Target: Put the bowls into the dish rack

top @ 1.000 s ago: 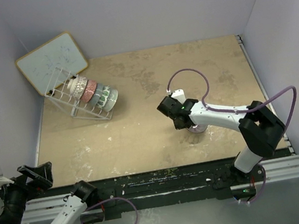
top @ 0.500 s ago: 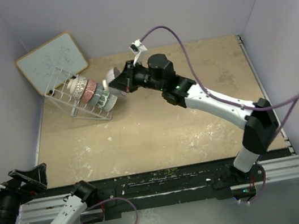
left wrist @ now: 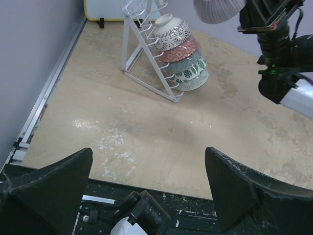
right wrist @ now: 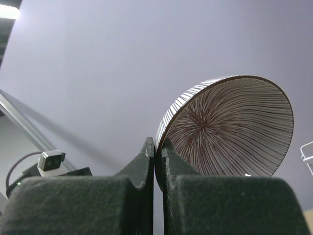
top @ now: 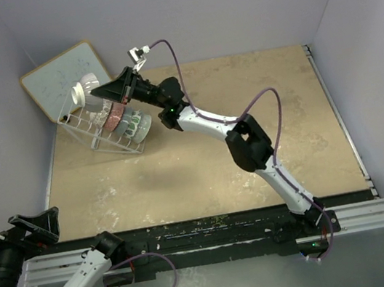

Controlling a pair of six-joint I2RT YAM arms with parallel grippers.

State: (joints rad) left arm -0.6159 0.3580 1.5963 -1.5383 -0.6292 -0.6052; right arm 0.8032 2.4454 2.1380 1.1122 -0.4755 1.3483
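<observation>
My right gripper moves down next, sets the radial white-striped bowl into the rack's empty back end (top: pixel 84 115) and releases it, since patterned bowls fill the nearer slots.
The white wire dish rack (top: pixel 84 124) stands at the back left and holds several patterned bowls (top: pixel 123 119) on edge in a row. It also shows in the left wrist view (left wrist: pixel 142 54) with those bowls (left wrist: pixel 182 56). My right gripper (top: pixel 101 91) is shut on the rim of a radial white-striped bowl (top: pixel 86 90), held in the air above the rack's back end. In the right wrist view the fingers pinch that bowl (right wrist: pixel 230 127) at its left rim (right wrist: pixel 158 147). My left gripper (left wrist: pixel 149 196) is open and empty over the table's near left edge.
A wood-framed whiteboard (top: pixel 63 78) leans against the wall just behind the rack. The purple side walls stand close on the left and right. The right arm (top: pixel 251 141) stretches diagonally across the tan table (top: pixel 242 91).
My right arm lifted the striped bowl from the table's middle right and swung it left and back, to above the rack. The left arm barely moved.
</observation>
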